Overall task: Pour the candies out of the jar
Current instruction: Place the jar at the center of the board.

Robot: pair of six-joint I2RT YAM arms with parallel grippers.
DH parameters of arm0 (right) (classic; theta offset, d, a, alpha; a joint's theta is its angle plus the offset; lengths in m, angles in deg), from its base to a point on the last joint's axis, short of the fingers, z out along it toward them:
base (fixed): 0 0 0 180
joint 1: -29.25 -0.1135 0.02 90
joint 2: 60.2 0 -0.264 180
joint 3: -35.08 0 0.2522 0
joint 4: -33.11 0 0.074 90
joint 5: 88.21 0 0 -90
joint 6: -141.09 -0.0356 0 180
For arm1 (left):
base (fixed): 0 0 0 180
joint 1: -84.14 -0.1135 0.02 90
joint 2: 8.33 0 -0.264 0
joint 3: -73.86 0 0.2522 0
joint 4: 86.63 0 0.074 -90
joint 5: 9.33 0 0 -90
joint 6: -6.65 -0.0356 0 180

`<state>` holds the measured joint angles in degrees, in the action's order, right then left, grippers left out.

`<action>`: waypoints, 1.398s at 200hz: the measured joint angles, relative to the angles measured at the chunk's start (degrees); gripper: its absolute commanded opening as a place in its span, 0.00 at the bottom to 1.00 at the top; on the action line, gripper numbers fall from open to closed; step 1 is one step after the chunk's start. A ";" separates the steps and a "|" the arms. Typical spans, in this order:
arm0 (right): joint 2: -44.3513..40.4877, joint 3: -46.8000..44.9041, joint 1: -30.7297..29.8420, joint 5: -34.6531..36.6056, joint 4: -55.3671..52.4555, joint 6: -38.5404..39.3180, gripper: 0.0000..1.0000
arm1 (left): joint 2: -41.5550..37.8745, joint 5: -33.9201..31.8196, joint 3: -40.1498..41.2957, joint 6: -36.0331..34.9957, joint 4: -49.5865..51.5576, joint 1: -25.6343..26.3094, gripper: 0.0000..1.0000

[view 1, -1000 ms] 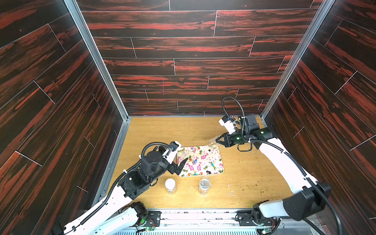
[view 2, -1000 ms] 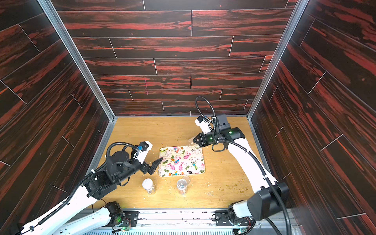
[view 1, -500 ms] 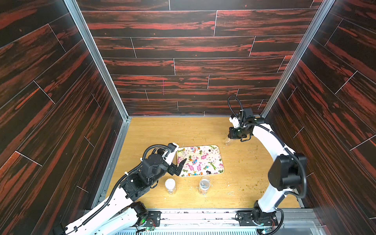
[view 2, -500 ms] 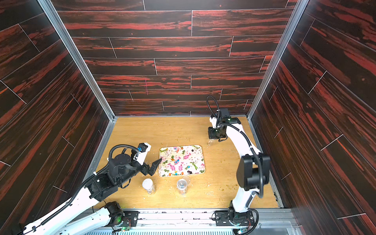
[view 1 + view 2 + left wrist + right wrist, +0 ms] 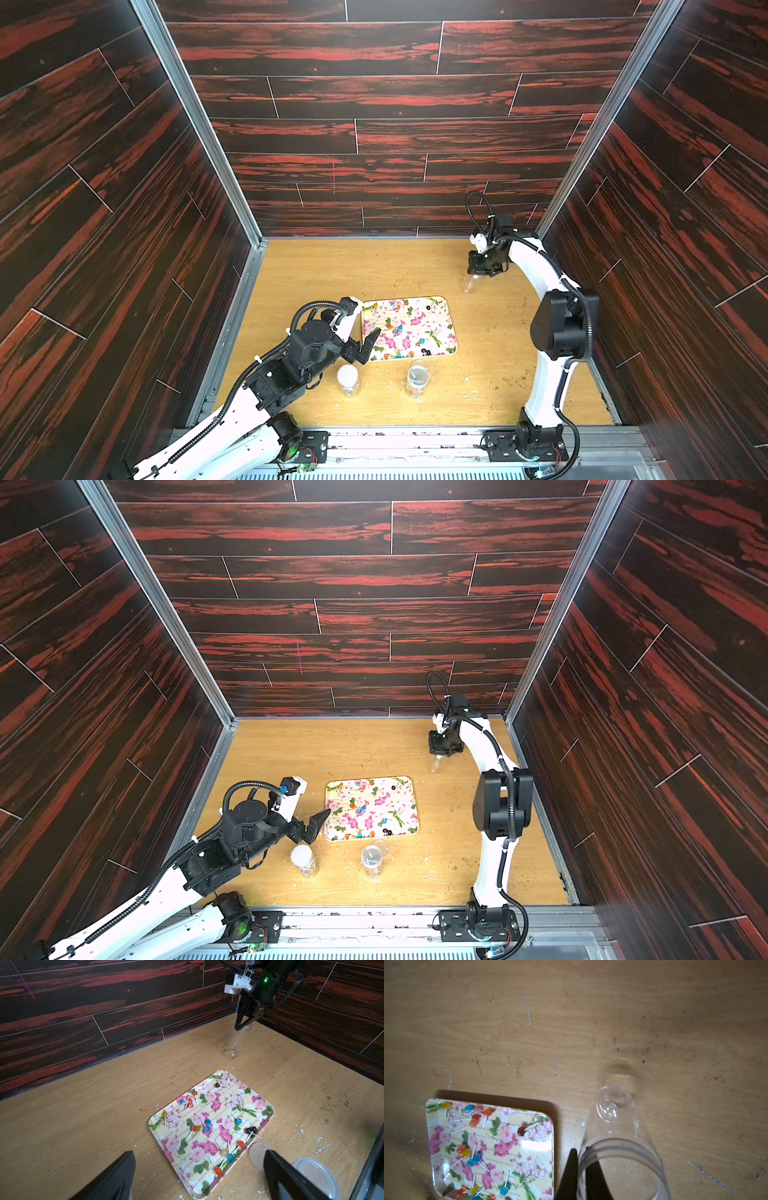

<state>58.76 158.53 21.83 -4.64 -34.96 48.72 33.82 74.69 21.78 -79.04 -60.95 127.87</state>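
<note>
The jar is empty, so the right gripper needs to go down a little, set the bottom of the jar on the table beside the tray and let go of the jar's rim.
The candies (image 5: 207, 1123) are small round balls on white sticks, blue, orange, red and dark, scattered over the flowered tray (image 5: 153, 1124) (image 5: 453, 332) (image 5: 415, 812). They also show in the right wrist view, candies (image 5: 473, 1160) on the tray (image 5: 552, 1147). My right gripper (image 5: 482, 270) (image 5: 442, 750) (image 5: 242, 1026) (image 5: 580, 1152) is shut on the rim of the clear, empty jar (image 5: 471, 283) (image 5: 436, 764) (image 5: 236, 1043) (image 5: 616, 1126), mouth up, behind and right of the tray. Whether its base touches the table I cannot tell. My left gripper (image 5: 363, 345) (image 5: 313, 825) (image 5: 199, 1154) stands open and empty at the tray's front left corner.
Two more clear jars stand in front of the tray: one with a white lid (image 5: 348, 380) (image 5: 303, 860), one open (image 5: 417, 378) (image 5: 371, 860) (image 5: 311, 1176) with a loose lid (image 5: 256, 1157) beside it. Crumbs litter the wooden table. Dark walls enclose three sides.
My right arm has swung away from the tray's back right corner toward the back right wall, turning the jar from sideways to mouth up. The left arm has hardly moved.
</note>
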 measured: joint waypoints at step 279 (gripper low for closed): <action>-43.45 -29.00 -3.41 -5.64 9.92 -3.19 0.99 | 6.49 -16.61 -5.60 -3.67 -8.68 -2.80 1.00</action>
<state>15.31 129.53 18.42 -10.28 -25.04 45.52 40.31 58.08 16.18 -82.71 -69.63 125.07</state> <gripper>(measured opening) 0.899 0.997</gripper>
